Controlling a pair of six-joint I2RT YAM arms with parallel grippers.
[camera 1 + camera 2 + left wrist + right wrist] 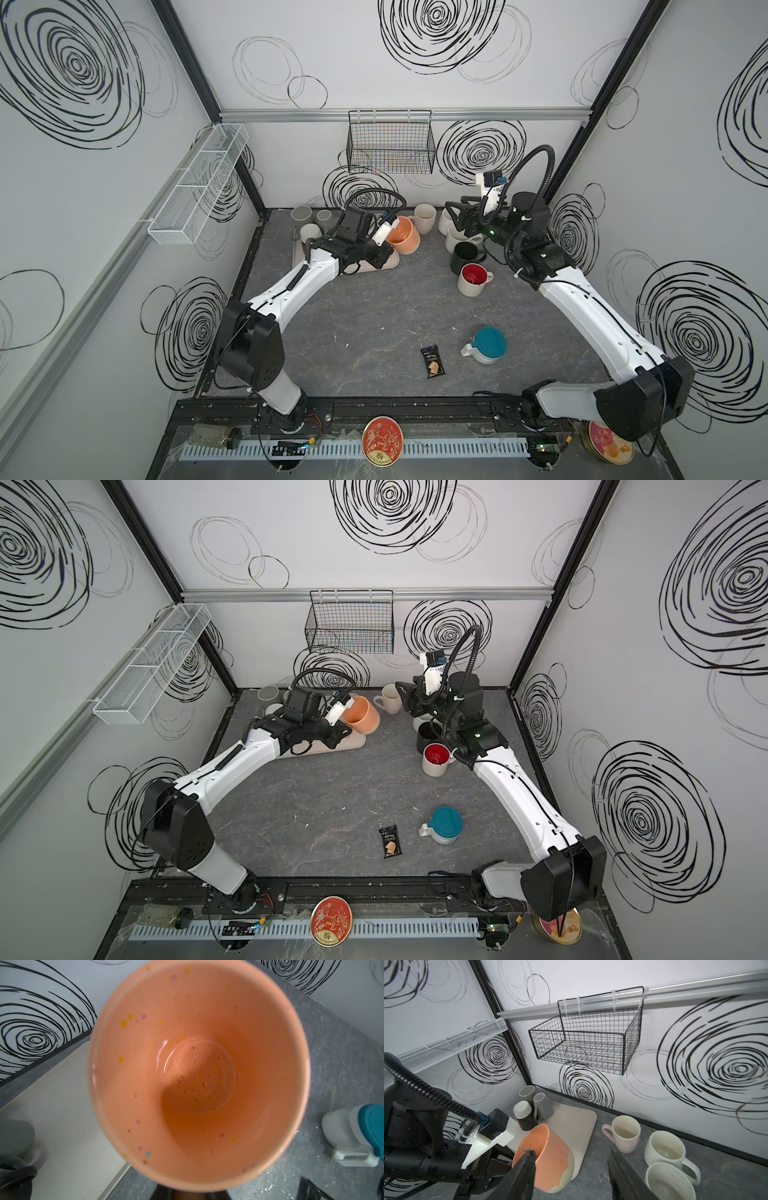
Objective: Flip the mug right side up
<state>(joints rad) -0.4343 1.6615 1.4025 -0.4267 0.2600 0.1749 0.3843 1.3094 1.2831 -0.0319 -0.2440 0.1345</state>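
My left gripper should next move past the tray, tilt the slanted orange mug upright, lower it and release it, because bare tabletop between tray and black mug (429, 248) is below.
The mug (403, 241) (362, 715) is orange with a cream base. It is tilted on its side at the tray's right end, its mouth toward the left arm. The speckled inside of the mug (197, 1074) fills the left wrist view. My left gripper (384, 254) (191, 1195) is shut on the mug at its handle, holding it above the table. My right gripper (455, 216) (405, 696) hangs open above the cream mugs at the back right, apart from the orange mug (550, 1157). Nothing is between the fingers of the right gripper (571, 1153).
A beige tray (390, 264) lies under the left gripper, with grey mugs (301, 214) behind it. Cream mugs (426, 216), a black mug (465, 255) and a red-lined mug (473, 278) stand at the right. A white mug with a teal end (488, 345) and a snack packet (432, 362) sit nearer the front.
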